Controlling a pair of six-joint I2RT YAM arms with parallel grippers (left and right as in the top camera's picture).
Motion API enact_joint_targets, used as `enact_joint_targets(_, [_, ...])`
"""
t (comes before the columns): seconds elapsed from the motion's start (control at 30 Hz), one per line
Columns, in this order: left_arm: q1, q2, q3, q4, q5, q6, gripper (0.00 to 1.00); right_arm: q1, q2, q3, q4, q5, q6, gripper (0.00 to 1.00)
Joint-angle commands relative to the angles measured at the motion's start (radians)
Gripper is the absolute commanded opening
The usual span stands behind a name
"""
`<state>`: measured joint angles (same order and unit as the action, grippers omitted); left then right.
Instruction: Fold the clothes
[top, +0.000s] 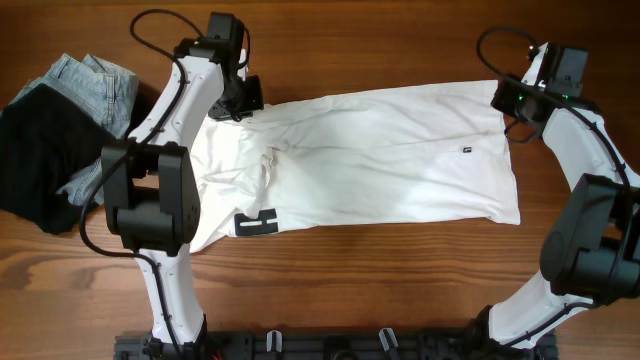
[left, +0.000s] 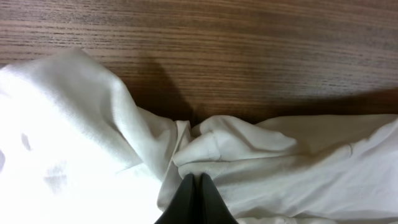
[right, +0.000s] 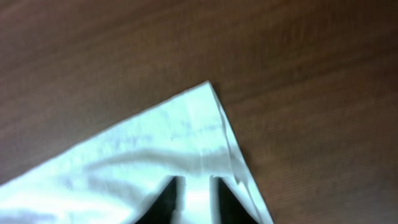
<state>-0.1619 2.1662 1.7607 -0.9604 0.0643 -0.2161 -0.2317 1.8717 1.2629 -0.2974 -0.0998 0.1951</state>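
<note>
Next, the left gripper lifts the pinched corner back over the white cloth beside the logo print and releases it, which narrows the spread shirt.
The white T-shirt (top: 380, 150) lies spread lengthwise across the wooden table, with its black logo print (top: 257, 222) at the near left edge and a tiny dark tag (top: 466, 151) near the right end. My left gripper (top: 240, 105) is at the shirt's far left edge. In the left wrist view it (left: 196, 178) is shut, pinching a bunched fold of the shirt (left: 280, 162). My right gripper (top: 505, 100) is at the far right corner. In the right wrist view its jaws (right: 194, 183) stand slightly apart over the shirt corner (right: 155, 149).
A black garment (top: 30, 150) and a light-blue denim piece (top: 95, 85) lie piled at the table's left edge, beside the left arm. Bare wood (top: 400, 290) runs along the near side.
</note>
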Motion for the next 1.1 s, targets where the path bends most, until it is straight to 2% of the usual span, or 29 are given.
enact_joint_targets(0.0, [-0.004, -0.039, 0.008, 0.017, -0.013, -0.035, 0.04, -0.001, 0.043, 0.001, 0.071, 0.014, -0.028, 0.39])
enact_joint_targets(0.1, [-0.004, -0.038, 0.008, 0.024, -0.013, -0.041, 0.04, -0.001, 0.121, 0.001, 0.164, 0.014, -0.029, 0.49])
enact_joint_targets(0.2, [-0.005, -0.038, 0.008, 0.024, -0.013, -0.055, 0.04, 0.0, 0.219, 0.001, 0.296, 0.011, -0.035, 0.63])
enact_joint_targets(0.37, [-0.005, -0.038, 0.008, 0.031, -0.013, -0.055, 0.04, 0.006, 0.309, 0.001, 0.376, 0.01, -0.034, 0.67])
enact_joint_targets(0.4, [-0.005, -0.038, 0.008, 0.031, -0.013, -0.055, 0.04, 0.013, 0.316, 0.001, 0.384, 0.011, -0.035, 0.65])
enact_joint_targets(0.43, [-0.005, -0.038, 0.008, 0.031, -0.013, -0.055, 0.04, 0.02, 0.318, 0.001, 0.385, 0.011, -0.035, 0.53])
enact_joint_targets(0.5, [-0.005, -0.038, 0.008, 0.031, -0.013, -0.054, 0.04, 0.032, 0.318, 0.001, 0.385, 0.011, -0.035, 0.14])
enact_joint_targets(0.53, [-0.005, -0.038, 0.008, 0.028, -0.013, -0.054, 0.04, 0.037, 0.318, 0.001, 0.384, 0.011, -0.031, 0.04])
enact_joint_targets(0.67, [-0.005, -0.038, 0.008, 0.024, -0.013, -0.054, 0.04, 0.038, 0.313, 0.001, 0.362, 0.042, -0.026, 0.04])
enact_joint_targets(0.8, [-0.003, -0.044, 0.009, 0.027, -0.013, -0.054, 0.04, 0.037, 0.214, 0.002, 0.252, 0.203, -0.01, 0.04])
enact_joint_targets(0.93, [-0.003, -0.116, 0.009, -0.015, -0.018, -0.054, 0.04, 0.031, 0.033, 0.002, 0.039, 0.255, -0.013, 0.04])
enact_joint_targets(1.07, [-0.003, -0.187, 0.008, -0.176, -0.109, -0.146, 0.04, 0.031, -0.068, 0.001, -0.223, 0.267, -0.013, 0.04])
